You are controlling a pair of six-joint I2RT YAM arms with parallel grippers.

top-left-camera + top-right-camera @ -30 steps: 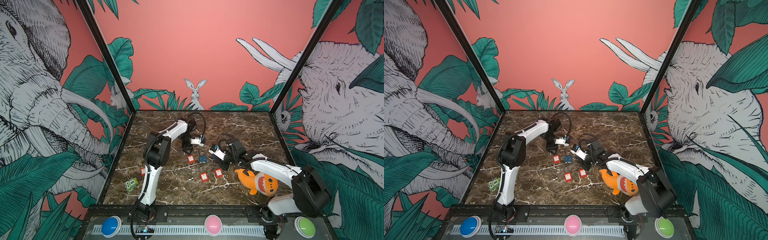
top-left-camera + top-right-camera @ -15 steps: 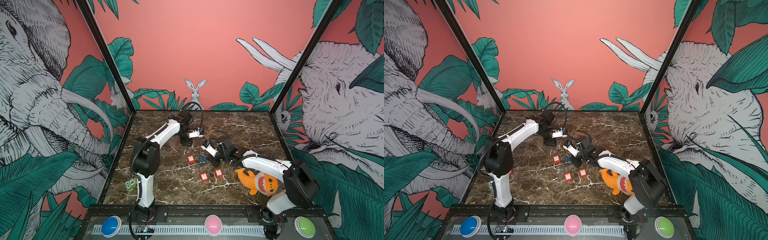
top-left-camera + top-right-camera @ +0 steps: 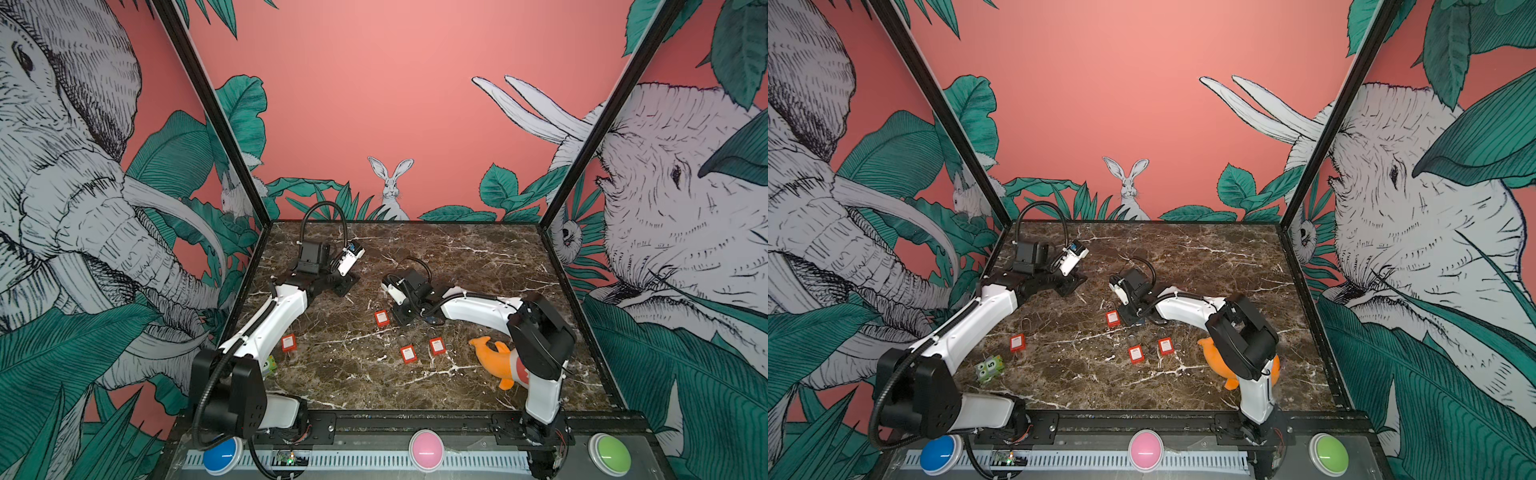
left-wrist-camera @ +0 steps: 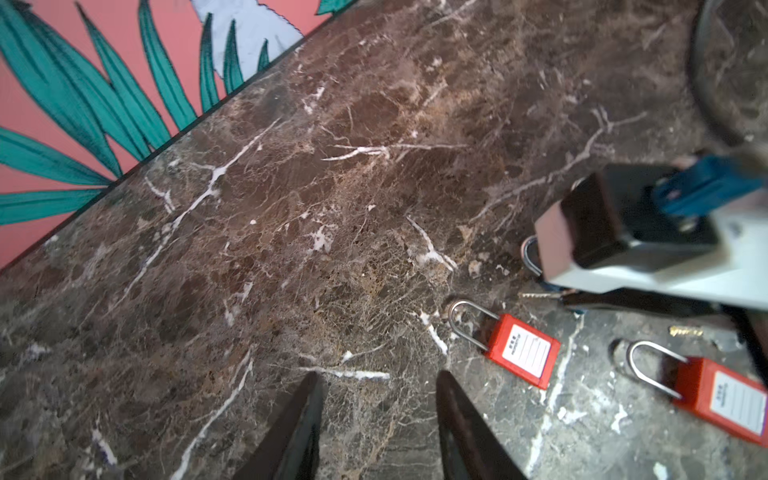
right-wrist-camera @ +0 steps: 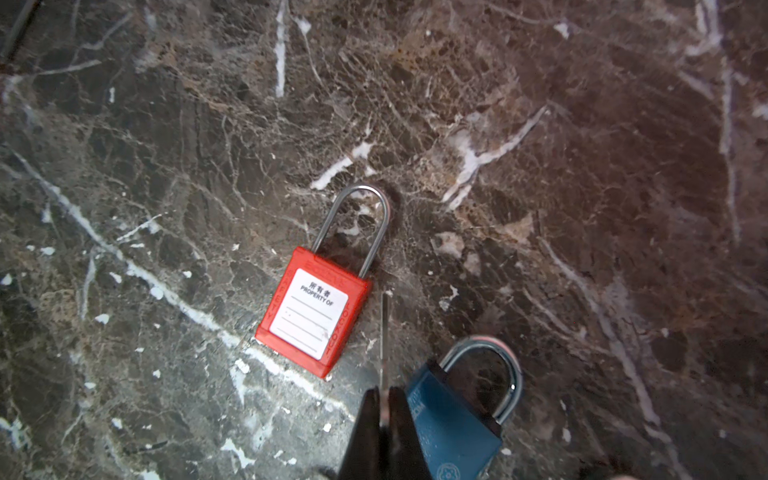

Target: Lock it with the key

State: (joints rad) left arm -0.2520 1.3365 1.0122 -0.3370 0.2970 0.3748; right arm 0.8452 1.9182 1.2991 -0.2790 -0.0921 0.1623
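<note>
My right gripper eases down toward the red padlock next and releases the key [image 5: 382, 332]. The clear part of the marble between the red and blue padlocks lies below.
My right gripper [image 5: 383, 390] is shut on a thin metal key [image 5: 382, 332], whose blade sticks out past the fingertips. A blue padlock [image 5: 453, 419] lies on the marble right beside those fingers, shackle away from them. A red padlock [image 5: 313, 311] with a white label lies just beyond, close to the key's tip. In both top views the right gripper [image 3: 403, 318] hangs low mid-table next to that red padlock [image 3: 381, 318]. My left gripper [image 4: 378, 374] is open over bare marble; it sits at the far left [image 3: 347, 286], apart from the locks.
Three more red padlocks [image 3: 288, 343] [image 3: 408, 354] [image 3: 437, 345] lie toward the front. An orange plush [image 3: 494, 357] rests by the right arm's base and a green big-eyed toy [image 3: 989, 368] by the left arm. Walls close in the table at the back and sides.
The left gripper has drawn back and to the left, away from the right one, and its jaws have narrowed a little. The right gripper has moved left, still shut, toward the red padlock.
</note>
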